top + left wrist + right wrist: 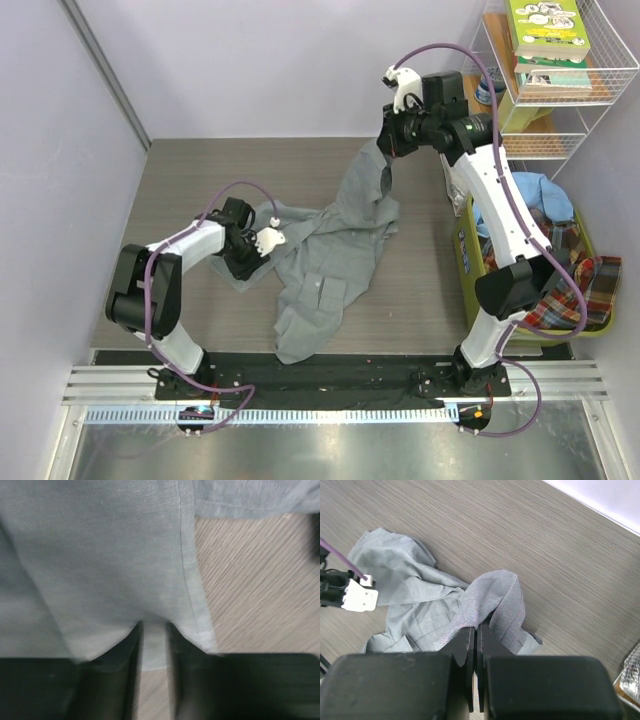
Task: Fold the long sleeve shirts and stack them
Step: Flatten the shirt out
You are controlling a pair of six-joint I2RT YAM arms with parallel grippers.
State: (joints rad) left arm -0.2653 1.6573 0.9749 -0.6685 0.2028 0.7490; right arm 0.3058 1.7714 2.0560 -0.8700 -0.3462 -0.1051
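My right gripper next carries the shirt's fold to the left in the top view, over the bare tabletop beyond the shirt, and lets go.
A plain grey long sleeve shirt [330, 250] lies crumpled in the middle of the wooden table. My right gripper [385, 150] is shut on a fold of it [495, 597] and holds that part lifted above the back of the table; the rest of the shirt [410, 590] trails down to the left. My left gripper [250, 255] is low at the shirt's left edge. In the left wrist view its fingers [154, 630] stand a little apart, with a hemmed edge of the grey cloth [100, 555] lying between them.
A green bin [465, 250] stands at the table's right edge. It holds a light blue shirt [540, 195] and a red-green plaid shirt [580, 285]. A white wire rack with books [545, 40] stands at the back right. Walls close the left and back.
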